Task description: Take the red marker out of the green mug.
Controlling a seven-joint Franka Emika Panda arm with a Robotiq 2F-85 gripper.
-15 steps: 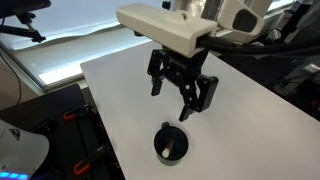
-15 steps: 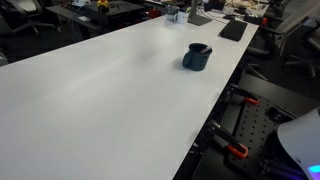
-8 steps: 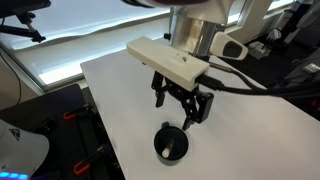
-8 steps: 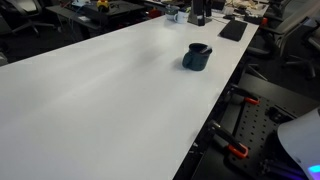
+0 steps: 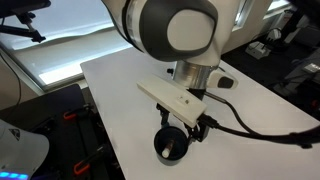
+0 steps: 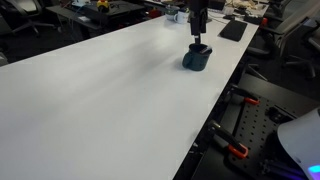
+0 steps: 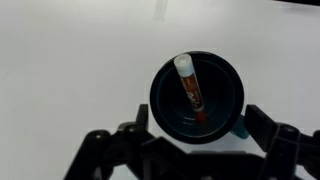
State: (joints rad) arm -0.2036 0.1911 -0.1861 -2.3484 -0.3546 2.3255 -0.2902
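Note:
My gripper moves down and toward the mug's rim nearest my base next until its open fingers straddle the red marker's upper part [image 7: 187,76], as the pale end leans there.
The green mug [image 7: 197,98] stands on the white table; in the wrist view I look straight down into it. The red marker [image 7: 191,90] leans inside it, pale end up toward the rim nearest my base. My gripper [image 7: 197,135] is open, its fingers on either side of the mug's rim farthest from my base and not touching the marker. In both exterior views the gripper [image 5: 188,126] [image 6: 198,40] hangs right above the mug [image 5: 171,147] [image 6: 195,58].
The white table [image 6: 100,90] ends just past the mug; a black frame with orange clamps [image 6: 235,150] stands beyond that edge. Clutter lies at the far end [image 6: 232,28]. A cable [image 5: 250,132] trails from the wrist across the table.
The arm has come down from well above the table, so the open gripper is now close over the mug. The mug and marker have not moved.

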